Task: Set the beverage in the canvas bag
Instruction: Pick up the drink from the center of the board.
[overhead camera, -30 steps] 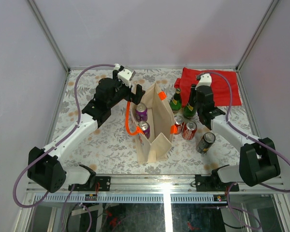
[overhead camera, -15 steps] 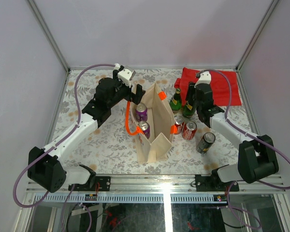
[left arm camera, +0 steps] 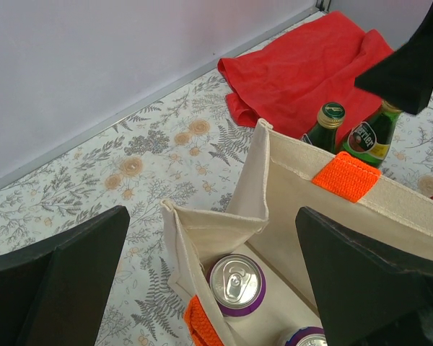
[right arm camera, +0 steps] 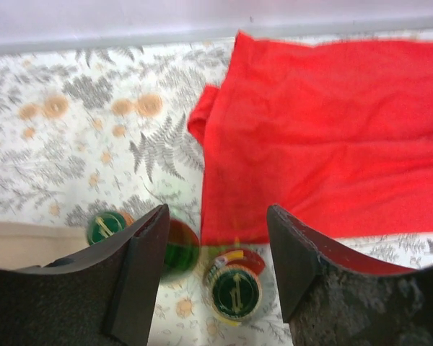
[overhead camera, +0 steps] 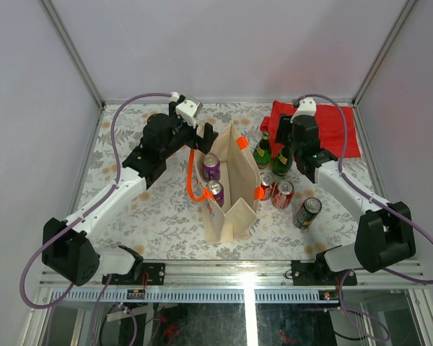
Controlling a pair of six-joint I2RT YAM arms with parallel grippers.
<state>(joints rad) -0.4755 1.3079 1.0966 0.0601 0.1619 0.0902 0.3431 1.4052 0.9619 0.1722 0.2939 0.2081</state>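
My right gripper should tilt back next and lower around the neck of the bottle farther from the bag, as that neck is below its fingers.
The beige canvas bag with orange handles stands open mid-table, and two purple cans stand inside it. My left gripper hovers open over the bag's far end, its jaws wide on either side of the bag mouth and a purple can. Two green bottles stand to the right of the bag. My right gripper is open above the right-hand bottle. That bottle's cap shows low between the fingers, untouched. The right gripper holds nothing.
A flat red cloth lies at the back right, just beyond the bottles. Two red cans stand against the bag's right side, and a dark can stands nearer the front. The enclosure's walls close in the table.
My right gripper's jaws have widened, and it has drawn back toward the far edge, over the green bottles. The left arm and the bag have not moved.
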